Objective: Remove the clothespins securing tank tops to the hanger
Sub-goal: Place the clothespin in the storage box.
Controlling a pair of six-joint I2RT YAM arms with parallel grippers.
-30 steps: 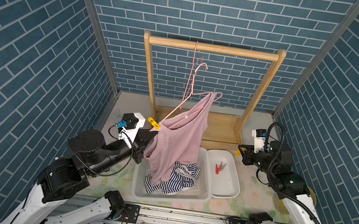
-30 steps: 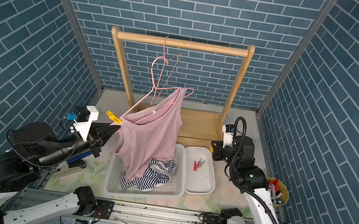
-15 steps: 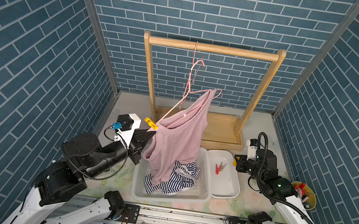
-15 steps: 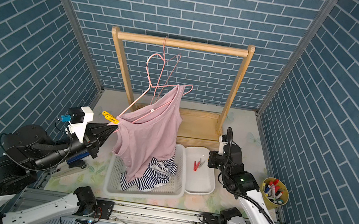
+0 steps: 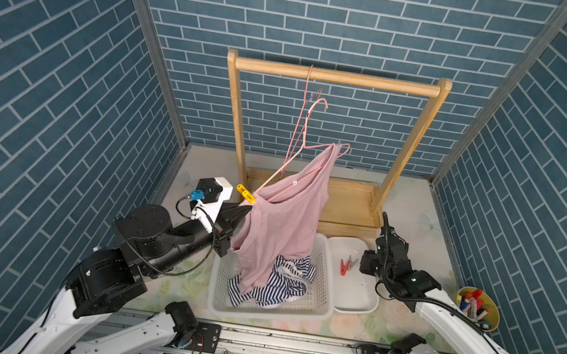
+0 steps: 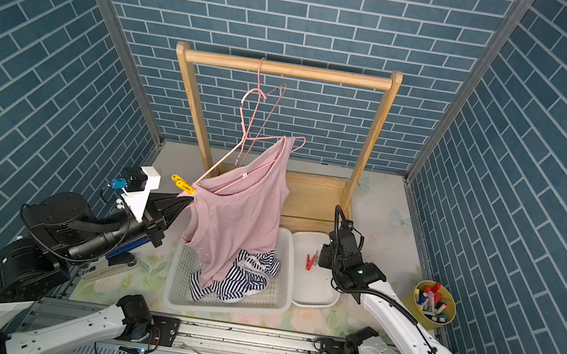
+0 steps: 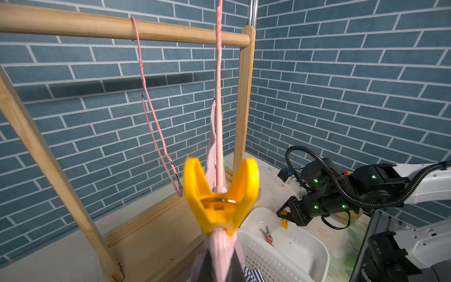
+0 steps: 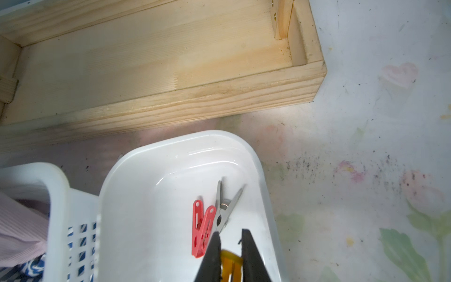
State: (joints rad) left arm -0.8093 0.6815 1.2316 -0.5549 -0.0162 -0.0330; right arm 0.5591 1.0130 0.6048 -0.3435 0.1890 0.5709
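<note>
I will next lower my right gripper toward the red and grey clothespins in the white tray (image 8: 146, 195) and let go of its yellow pin, because loose pins are gathered there.
A pink tank top (image 5: 282, 223) hangs from a pink wire hanger (image 5: 299, 138) in front of the wooden rail. One yellow clothespin (image 5: 246, 193) (image 7: 220, 195) pins its left shoulder to the hanger. My left gripper (image 5: 248, 210) (image 7: 220, 261) is shut on the pink fabric just below that pin. My right gripper (image 5: 362, 264) (image 8: 230, 234) is shut on another yellow clothespin (image 8: 230, 262) low over the white tray (image 8: 146, 195). A red clothespin (image 8: 201, 229) and a grey clothespin (image 8: 225, 207) lie in the tray. The striped tank top (image 5: 277, 283) lies crumpled in the white basket (image 5: 329, 280).
The wooden rack (image 5: 412, 147) with its boxed base stands behind the basket and tray. A second pink hanger (image 7: 151, 109) hangs bare on the rail. A yellow cup of markers (image 5: 477, 309) sits at the right wall. Brick-pattern walls close in three sides.
My right arm has come straight down towards the tray, with the yellow clothespin in it. The left gripper has kept its grip and barely moved.
</note>
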